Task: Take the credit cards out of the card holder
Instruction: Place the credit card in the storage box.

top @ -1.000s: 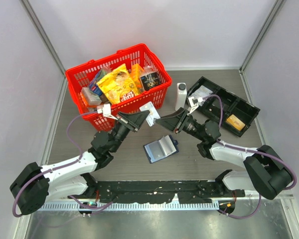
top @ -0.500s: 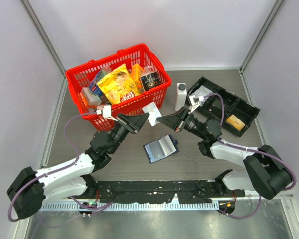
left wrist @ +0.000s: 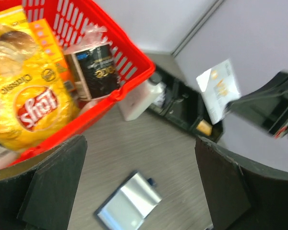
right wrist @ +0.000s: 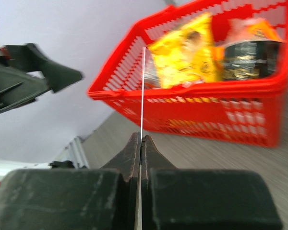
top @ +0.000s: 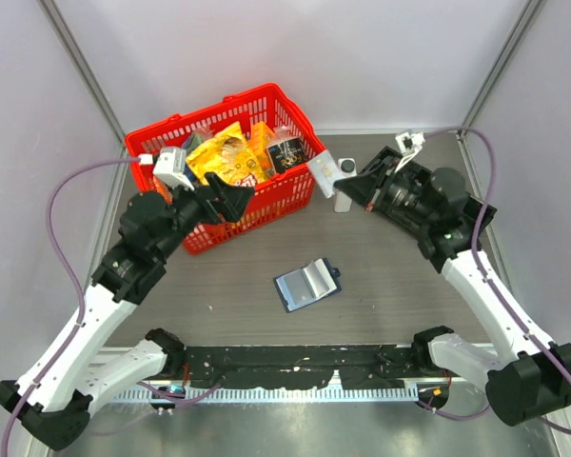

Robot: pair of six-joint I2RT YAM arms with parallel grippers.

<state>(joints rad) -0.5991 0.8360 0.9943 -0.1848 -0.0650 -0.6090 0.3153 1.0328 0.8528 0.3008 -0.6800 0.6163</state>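
Note:
The robot will next tip its right gripper's fingers down and lower the card, clear of its holder [top: 307, 284], to release it, as the black tray's end by the bottle is lower down, farther outward and to the right.
The card holder [top: 307, 284] lies open on the table between the arms, pale sleeves up; it shows below the left fingers in the left wrist view [left wrist: 129, 201]. My right gripper [top: 345, 187] is shut on a white credit card [top: 324, 176], held in the air beside the white bottle. The right wrist view shows that card edge-on [right wrist: 143, 91], sticking up from the closed tips [right wrist: 141, 139]. From the left wrist it shows face-on [left wrist: 220, 90]. My left gripper [top: 230, 202] hangs open and empty by the red basket, jaws wide [left wrist: 139, 141]. An orange-gold card [left wrist: 204, 127] lies in the black tray.
The red basket [top: 266, 205] full of snack packs stands at the back left. A white bottle [top: 347, 166] stands just behind the held card. The black compartment tray [left wrist: 182, 108] sits at the back right, mostly hidden by the right arm from above. Grey walls enclose the table.
The left gripper opened, let go of the white card and drew back up-left toward the basket. The right gripper shut on the card and lifted it up and to the right.

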